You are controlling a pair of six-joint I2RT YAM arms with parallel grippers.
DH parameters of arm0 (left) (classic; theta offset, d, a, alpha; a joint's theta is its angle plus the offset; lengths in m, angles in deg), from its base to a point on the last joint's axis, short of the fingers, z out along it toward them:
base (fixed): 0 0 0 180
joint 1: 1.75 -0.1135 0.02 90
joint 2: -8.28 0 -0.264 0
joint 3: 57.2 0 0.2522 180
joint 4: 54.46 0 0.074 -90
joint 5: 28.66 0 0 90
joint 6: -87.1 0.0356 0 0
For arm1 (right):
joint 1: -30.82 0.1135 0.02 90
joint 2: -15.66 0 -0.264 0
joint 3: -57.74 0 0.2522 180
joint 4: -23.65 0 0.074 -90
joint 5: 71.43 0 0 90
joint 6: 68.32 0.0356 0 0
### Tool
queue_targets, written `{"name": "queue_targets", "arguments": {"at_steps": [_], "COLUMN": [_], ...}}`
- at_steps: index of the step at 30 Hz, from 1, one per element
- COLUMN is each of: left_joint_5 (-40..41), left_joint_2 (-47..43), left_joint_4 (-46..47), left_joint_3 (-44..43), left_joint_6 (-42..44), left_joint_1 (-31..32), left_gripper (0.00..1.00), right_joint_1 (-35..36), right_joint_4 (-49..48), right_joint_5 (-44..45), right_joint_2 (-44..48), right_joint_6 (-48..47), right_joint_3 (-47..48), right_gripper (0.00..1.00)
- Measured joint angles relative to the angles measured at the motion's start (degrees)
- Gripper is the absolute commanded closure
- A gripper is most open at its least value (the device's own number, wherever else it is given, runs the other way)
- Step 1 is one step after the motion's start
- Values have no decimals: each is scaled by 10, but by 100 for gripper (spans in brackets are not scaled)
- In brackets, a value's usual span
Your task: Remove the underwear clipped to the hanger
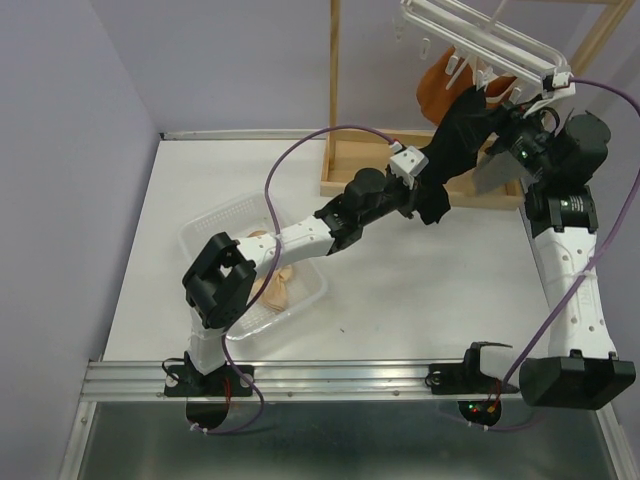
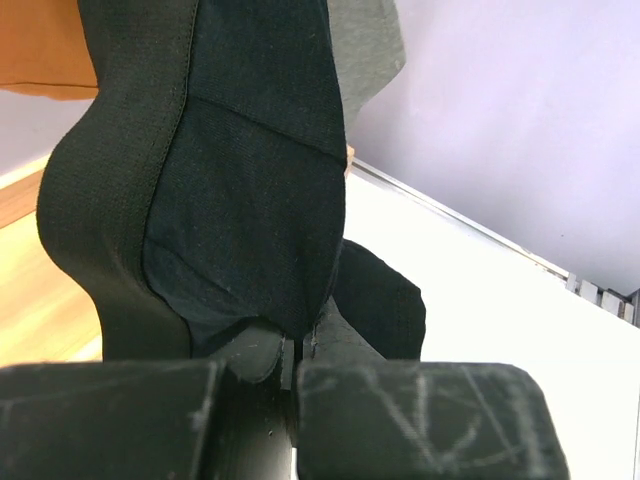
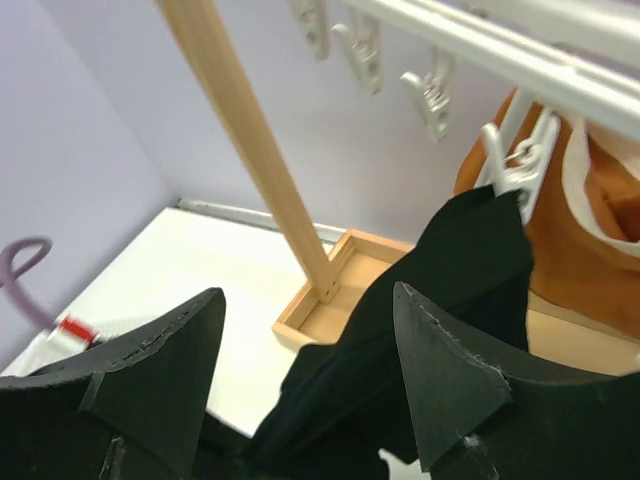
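I need to move my left gripper away from the peg, over the basket's far half (image 1: 243, 218), and release, since that lies below it, to the left in the top view.
The white hanger (image 1: 480, 35) hangs at the back right. The black underwear (image 1: 455, 140) is still held by a white peg (image 3: 512, 170) and stretches down to the left. My left gripper (image 1: 422, 190) is shut on its lower edge (image 2: 240, 200), with the fingers (image 2: 350, 350) pinching the cloth. My right gripper (image 1: 508, 138) is open and empty (image 3: 307, 295), just right of the black underwear (image 3: 470, 270) and below the peg. Rust-orange underwear (image 1: 440, 85) and grey underwear (image 1: 497, 175) hang beside it. A cream-beige piece (image 1: 272, 285) lies in the basket.
A clear plastic basket (image 1: 200, 235) stands on the white table at the left, under my left arm. The tall wooden stand's post (image 3: 250, 140) rises from its tray base (image 1: 345, 180) at the back. Purple walls close the back and left.
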Motion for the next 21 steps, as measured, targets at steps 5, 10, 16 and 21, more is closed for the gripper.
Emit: {"name": "queue_targets", "arguments": {"at_steps": [5, 10, 16, 21], "left_joint_5": [-4, -6, -9, -10], "left_joint_2": [-6, -9, -9, -9], "left_joint_4": [0, 3, 4, 4], "left_joint_3": [0, 0, 0, 0], "left_joint_6": [0, 0, 0, 0], "left_joint_1": [0, 0, 0, 0], "left_gripper": [100, 100, 100, 100], "right_joint_1": [-3, -12, -15, -15], "right_joint_4": [2, 5, 13, 13], "right_joint_5": [52, 95, 120, 125], "right_joint_2": [-65, -104, -121, -156], "right_joint_6": [23, 46, 52, 52], "right_joint_3": [73, 115, 134, 173], "right_gripper": [31, 34, 35, 36]}}
